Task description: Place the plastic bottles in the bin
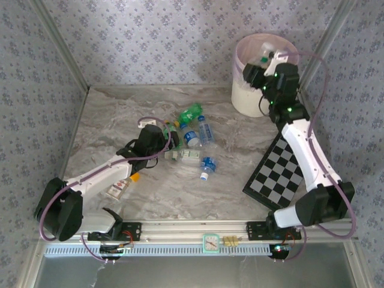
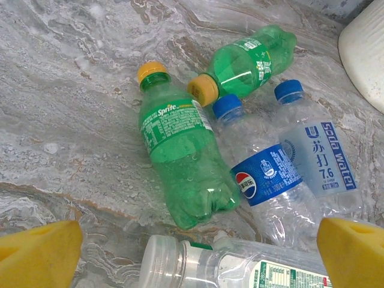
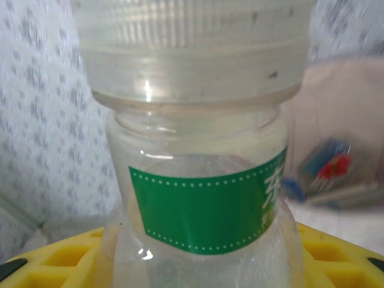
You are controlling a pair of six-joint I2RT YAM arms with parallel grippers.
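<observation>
The fingers are still close to the bin's near rim. So my right gripper will next move outward, farther over the bin's opening (image 1: pixel 261 51), and let go of the clear bottle there.
The bin (image 1: pixel 249 96) stands at the back right, its pink liner over the rim. My right gripper (image 1: pixel 268 61) hangs over its opening, shut on a clear bottle with a green neck band (image 3: pixel 198 204); yellow fingers (image 3: pixel 54 258) flank the bottle. Blurred bottles (image 3: pixel 327 168) lie inside the bin. Mid-table lies a pile: two green Sprite bottles (image 2: pixel 180 159) (image 2: pixel 252 60), two blue-labelled clear ones (image 2: pixel 264 177) (image 2: pixel 321 159) and a pale-labelled clear bottle (image 2: pixel 234 267). My left gripper (image 1: pixel 174 146) hovers open over that pale-labelled one, fingertips (image 2: pixel 36 255) wide apart on either side.
A checkerboard (image 1: pixel 279 171) lies flat at the right, between the pile and the right arm. Another blue-labelled bottle (image 1: pixel 207 167), white-capped, rests in front of the pile. A red-and-white packet (image 1: pixel 118 189) and a small orange piece (image 1: pixel 135 177) sit beside the left arm.
</observation>
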